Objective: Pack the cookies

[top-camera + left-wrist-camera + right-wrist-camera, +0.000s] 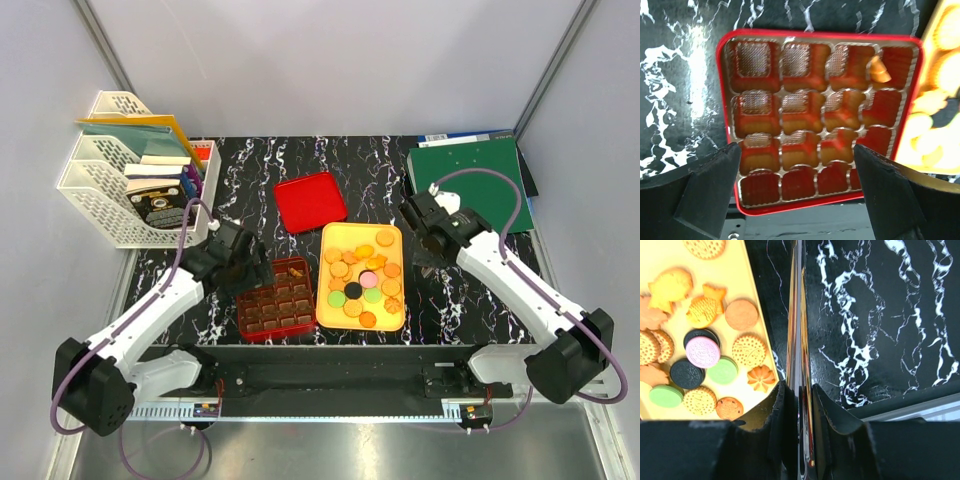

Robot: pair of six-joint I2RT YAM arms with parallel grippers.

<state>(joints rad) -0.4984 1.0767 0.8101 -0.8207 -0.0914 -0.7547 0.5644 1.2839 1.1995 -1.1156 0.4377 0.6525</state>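
The right gripper swings away from the tray [343,235] next, then turns and lowers over the black table, where the metal tool [799,315] has room beside the cookies.
Cookies [358,285] in orange, green, pink and black lie on a yellow tray [343,235]; the right wrist view shows them [702,351] left of the fingers. A red grid box [275,328] sits left of the tray, with one orange cookie [880,70] in a far-right cell. My left gripper [796,165] hangs open over the box's near rows, nothing between its fingers. My right gripper [799,387] is at the tray's right edge, shut on a thin shiny metal tool [799,315] that points away over the black table.
A red lid [310,200] lies behind the tray. A white file rack [130,185] stands at the back left. A green folder [470,170] lies at the back right. Grey walls close in the table on three sides.
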